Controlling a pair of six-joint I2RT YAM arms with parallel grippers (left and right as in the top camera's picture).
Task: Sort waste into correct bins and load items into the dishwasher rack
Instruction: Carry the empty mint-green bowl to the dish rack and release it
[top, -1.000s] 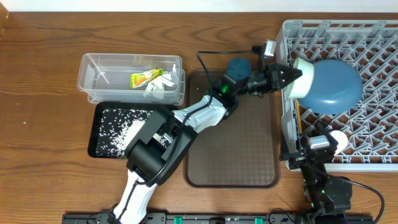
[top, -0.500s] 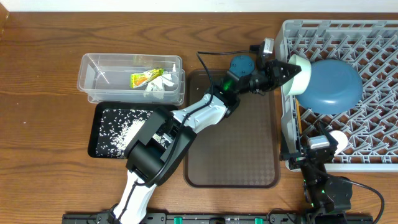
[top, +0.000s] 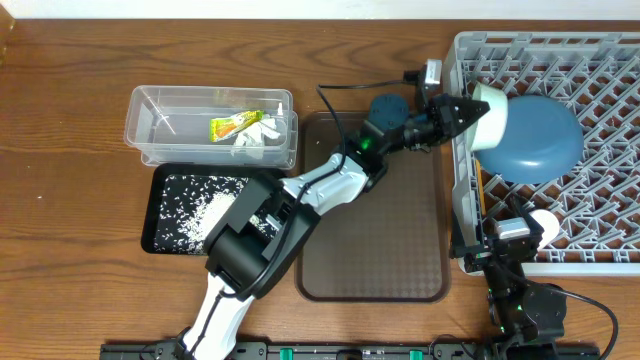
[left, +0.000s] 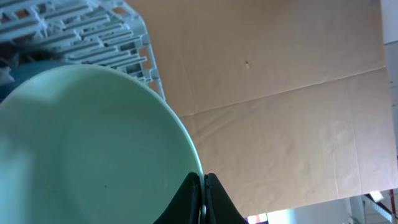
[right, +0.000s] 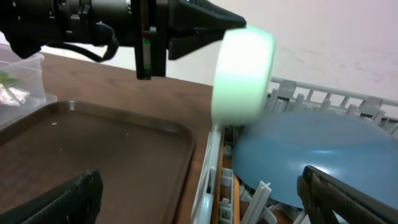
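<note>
My left gripper lowers beside the blue bowl next until the mint-green bowl sits in the rack, then opens, since the mint-green bowl's lower edge hangs above the rack.
My left gripper (top: 462, 112) is shut on the rim of the mint-green bowl (top: 492, 110). It holds the mint-green bowl on edge over the left side of the grey dishwasher rack (top: 600, 60), right beside the blue bowl (top: 540, 140) that leans in the rack. The left wrist view shows the jaws (left: 203, 186) pinching the mint-green bowl's rim (left: 93, 143). The right wrist view shows the mint-green bowl (right: 242, 74) above the blue bowl. My right gripper (top: 508, 235) is open and empty at the rack's front left corner. Wooden chopsticks (top: 480, 185) lie along the rack's left wall.
The clear tub (top: 160, 125) holds the yellow-green wrapper (top: 233, 125) and the white tissue (top: 258, 137). The black tray (top: 160, 225) in front of it holds rice grains (top: 205, 205). The brown serving tray (top: 370, 230) lies between the bins and the rack.
My left gripper has carried the mint-green bowl slightly right and farther back, over the rack's edge toward the blue bowl. The right arm has not moved.
</note>
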